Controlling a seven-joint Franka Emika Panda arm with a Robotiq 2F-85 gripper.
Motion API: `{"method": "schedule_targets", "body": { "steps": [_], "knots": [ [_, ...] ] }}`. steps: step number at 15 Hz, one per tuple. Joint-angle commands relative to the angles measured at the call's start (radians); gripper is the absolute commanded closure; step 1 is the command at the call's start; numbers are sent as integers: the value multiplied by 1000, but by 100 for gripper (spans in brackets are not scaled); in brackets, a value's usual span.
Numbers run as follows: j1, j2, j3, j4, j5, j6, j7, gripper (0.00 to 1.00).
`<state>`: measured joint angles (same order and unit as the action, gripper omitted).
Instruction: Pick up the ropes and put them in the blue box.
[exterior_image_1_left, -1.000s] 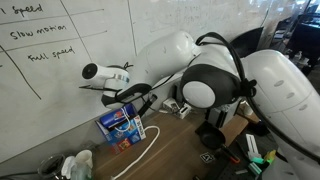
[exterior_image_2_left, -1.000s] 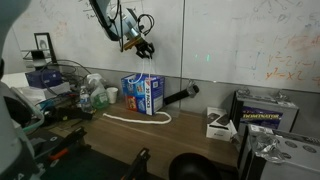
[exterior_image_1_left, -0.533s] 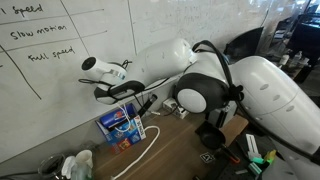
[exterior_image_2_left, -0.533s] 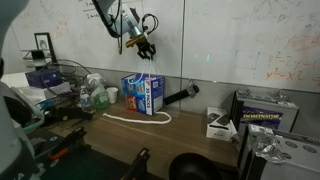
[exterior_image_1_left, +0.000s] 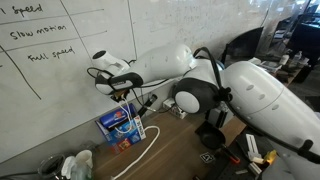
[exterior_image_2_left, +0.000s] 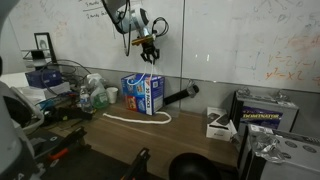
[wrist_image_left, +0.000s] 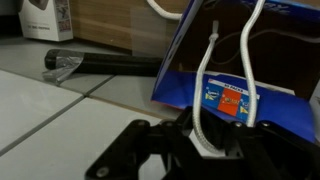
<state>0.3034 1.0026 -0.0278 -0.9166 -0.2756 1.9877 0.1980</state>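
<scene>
Next, my gripper moves down toward the opening of the blue box (exterior_image_2_left: 143, 95), then lets go of the white rope (wrist_image_left: 204, 128).
My gripper (exterior_image_2_left: 150, 50) hangs just above the blue box (exterior_image_2_left: 143, 95) and is shut on a white rope (wrist_image_left: 204, 128). In the wrist view the rope runs from between my fingertips (wrist_image_left: 207, 148) in two strands toward the open blue box (wrist_image_left: 235, 55). In both exterior views the rope's other part (exterior_image_2_left: 128, 118) (exterior_image_1_left: 150, 143) lies curved on the desk in front of the box. The gripper (exterior_image_1_left: 122, 90) is just above the box (exterior_image_1_left: 121, 126), near the whiteboard.
A black cylinder (wrist_image_left: 100, 63) lies beside the box, also seen in an exterior view (exterior_image_2_left: 182, 95). Bottles and a white cup (exterior_image_2_left: 60, 78) stand to one side. A white box (exterior_image_2_left: 220, 125) and a dark carton (exterior_image_2_left: 265, 108) stand on the other side. The whiteboard wall (exterior_image_1_left: 60, 70) is close behind.
My gripper has moved a little lower over the blue box, still holding the rope. The rope on the desk has hardly shifted.
</scene>
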Motion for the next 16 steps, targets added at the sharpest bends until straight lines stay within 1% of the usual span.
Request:
{"method": "schedule_targets", "body": {
  "steps": [1,5,7,8,9,10,16],
  "knots": [
    [-27,96,38,85,59,-15,-42,95],
    [-24,157,52,85,62,-5,-39,95],
    [-14,188,39,114,79,-23,-39,94],
    [-13,196,38,118,83,-23,-37,65],
    [-12,203,37,126,85,-26,-37,63],
    [-19,199,48,118,71,-19,-31,57],
    [-9,165,39,104,60,-9,-16,12]
  ]
}}
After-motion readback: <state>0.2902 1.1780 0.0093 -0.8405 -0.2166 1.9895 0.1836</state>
